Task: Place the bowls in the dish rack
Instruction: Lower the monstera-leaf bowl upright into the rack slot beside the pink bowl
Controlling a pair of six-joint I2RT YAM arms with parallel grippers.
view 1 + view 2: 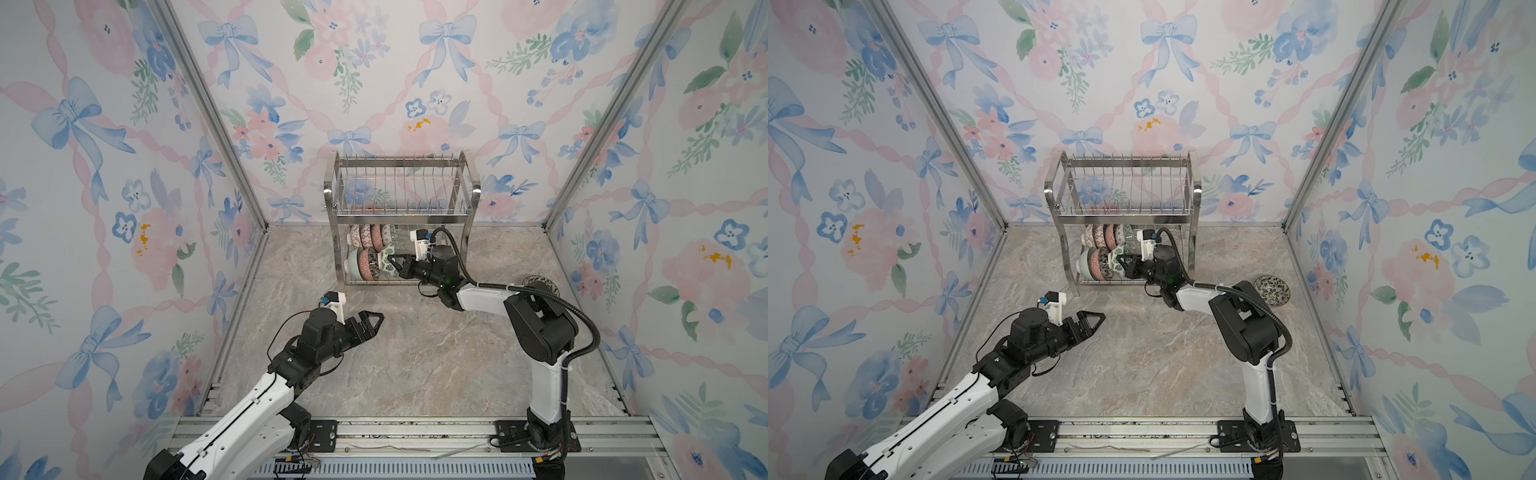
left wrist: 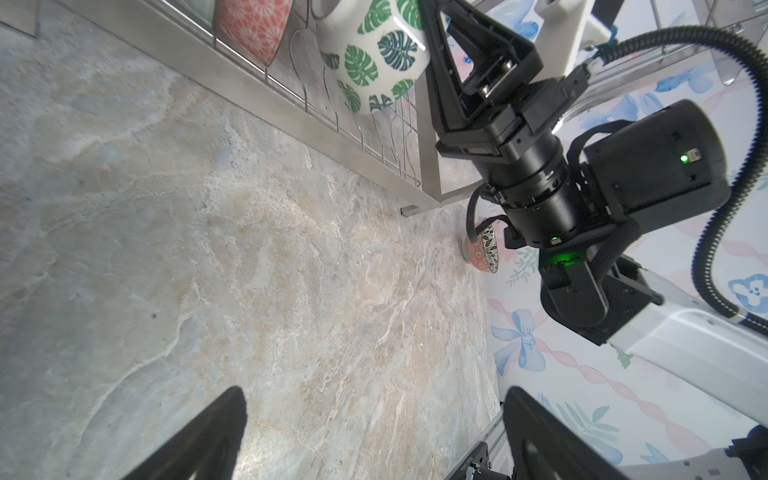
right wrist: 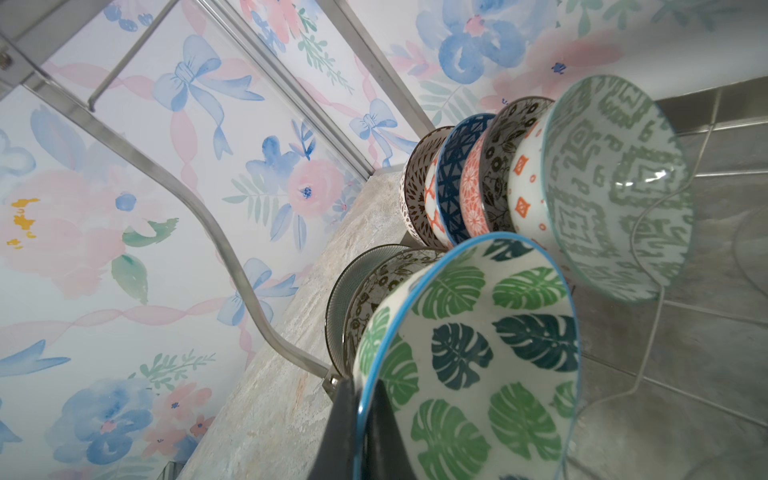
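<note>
The dark patterned bowl (image 1: 374,265) (image 3: 384,294) stands just beyond my right gripper's fingers, so next I need to move my right gripper toward it and slightly down to release the blue rim.
The steel dish rack (image 1: 399,212) (image 1: 1121,212) stands at the back of the table in both top views. Several patterned bowls (image 1: 370,237) (image 1: 1104,236) stand on edge in two rows on its lower tier. My right gripper (image 1: 392,261) (image 1: 1121,261) (image 3: 361,386) reaches into that tier, shut on the blue rim of the green leaf bowl (image 3: 478,353) (image 2: 374,62) at the end of the front row. One dark leafy bowl (image 1: 1271,290) (image 2: 482,251) sits on the table right of the rack, half hidden behind the right arm (image 1: 536,316). My left gripper (image 1: 374,318) (image 1: 1096,318) (image 2: 374,399) hovers open over bare table, holding nothing.
Floral walls close in on three sides. An aluminium rail (image 1: 415,432) carrying both arm bases runs along the front edge. The rack's bent side frame (image 3: 199,208) and wire prongs (image 2: 332,112) stand close round the right gripper. Marbled tabletop (image 1: 415,353) lies between the arms.
</note>
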